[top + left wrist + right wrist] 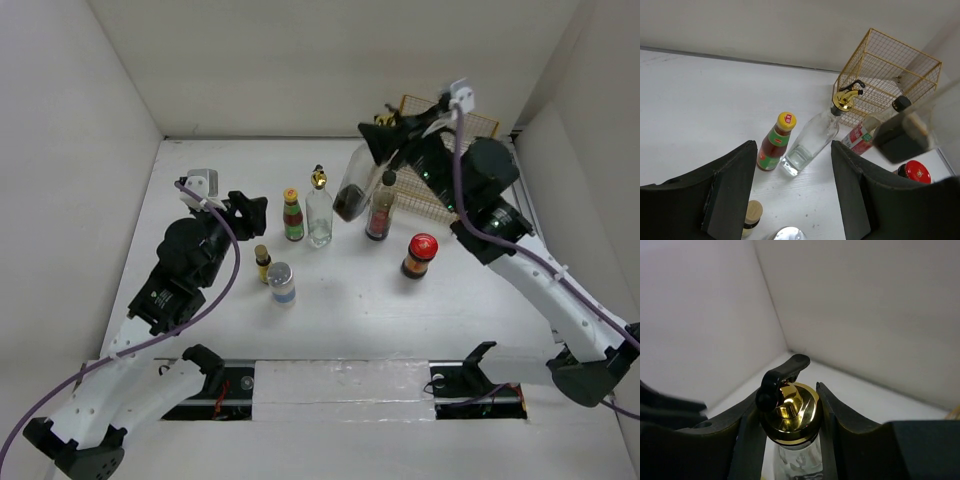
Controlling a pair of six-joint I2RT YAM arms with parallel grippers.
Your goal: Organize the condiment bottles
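I need to move my right gripper outward over the wire basket next and turn the cruet upright, then lower it and release it inside, because the cruet hangs tilted beside the basket.
My right gripper (789,412) is shut on the gold spout cap (790,410) of a cruet with dark liquid (352,192), which hangs tilted above the table just left of the yellow wire basket (487,124). On the table stand a yellow-capped sauce bottle (292,216), a clear cruet (319,212), a black-capped dark bottle (380,210), a red-lidded jar (420,256), a tiny gold-capped bottle (262,264) and a grey-lidded shaker (282,284). My left gripper (250,212) is open and holds nothing, left of the sauce bottle (776,142) and above the tiny bottle (752,215).
The wire basket (890,70) stands at the back right against the wall, under my right arm. White walls close the table on the left, back and right. The arm bases sit on a rail (340,385) at the near edge.
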